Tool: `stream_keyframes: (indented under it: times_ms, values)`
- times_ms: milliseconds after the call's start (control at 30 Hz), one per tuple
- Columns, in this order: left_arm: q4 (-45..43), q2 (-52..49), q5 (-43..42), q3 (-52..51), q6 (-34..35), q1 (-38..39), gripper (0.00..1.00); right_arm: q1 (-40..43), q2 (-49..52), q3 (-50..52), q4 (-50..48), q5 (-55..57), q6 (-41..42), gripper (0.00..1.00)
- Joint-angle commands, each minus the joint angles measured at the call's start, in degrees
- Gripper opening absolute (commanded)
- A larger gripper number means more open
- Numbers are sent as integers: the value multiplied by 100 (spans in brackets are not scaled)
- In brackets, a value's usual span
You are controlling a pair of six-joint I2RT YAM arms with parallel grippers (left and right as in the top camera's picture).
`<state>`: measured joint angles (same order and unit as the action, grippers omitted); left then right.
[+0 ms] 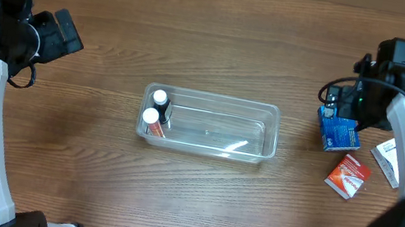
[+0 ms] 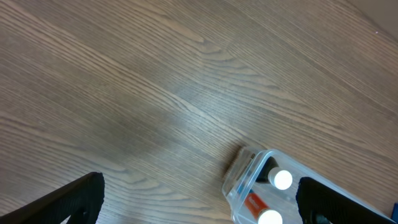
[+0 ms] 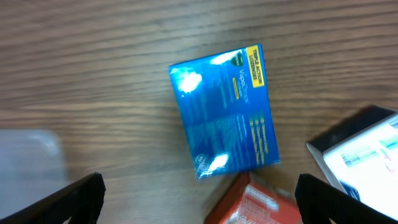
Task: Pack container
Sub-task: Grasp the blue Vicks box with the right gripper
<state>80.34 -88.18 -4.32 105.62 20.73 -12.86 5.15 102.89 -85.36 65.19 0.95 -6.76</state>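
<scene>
The blue box (image 1: 338,134) (image 3: 225,112) has bare wood beside both long sides, leaving both fingers room, so my right gripper will lower onto it, one open finger down each side.
The clear plastic container (image 1: 221,124) sits at the table's middle, with two small white-capped bottles (image 1: 156,109) in its left end; its corner and the bottles also show in the left wrist view (image 2: 261,193). My left gripper (image 2: 199,214) is open and empty, up left of the container. My right gripper (image 3: 199,208) is open and empty, above a blue box (image 3: 225,112) that lies on the table at the right (image 1: 339,132). A red box (image 1: 348,175) and a white box (image 1: 388,160) lie beside it.
The red box (image 3: 255,202) and the white box (image 3: 360,158) lie close to the blue box. The wooden table's bare top (image 1: 225,34) spreads around the container.
</scene>
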Motion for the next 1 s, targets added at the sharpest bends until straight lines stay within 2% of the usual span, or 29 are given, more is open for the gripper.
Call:
stream_keyframes:
  times_ms: [0, 100, 367, 500, 800, 967]
  values:
    - [-68, 33, -109, -63, -151, -9, 100, 177, 494, -52, -133, 94, -404, 100]
    - [-79, 31, -111, -63, -149, -9, 100, 269, 938, -52, -481, 92, -426, 100]
    - [-90, 31, -111, -63, -149, -9, 100, 291, 1707, -42, -680, 48, -525, 100]
    - [-90, 33, -111, -63, -149, -9, 100, 291, 1766, -42, -815, 44, -525, 99]
    - [-92, 31, -111, -63, -149, -9, 100, 291, 1766, -57, -811, 26, -446, 66]
    - [-127, 31, -105, -63, -151, -9, 100, 219, 1401, -503, -350, 24, 144, 67]
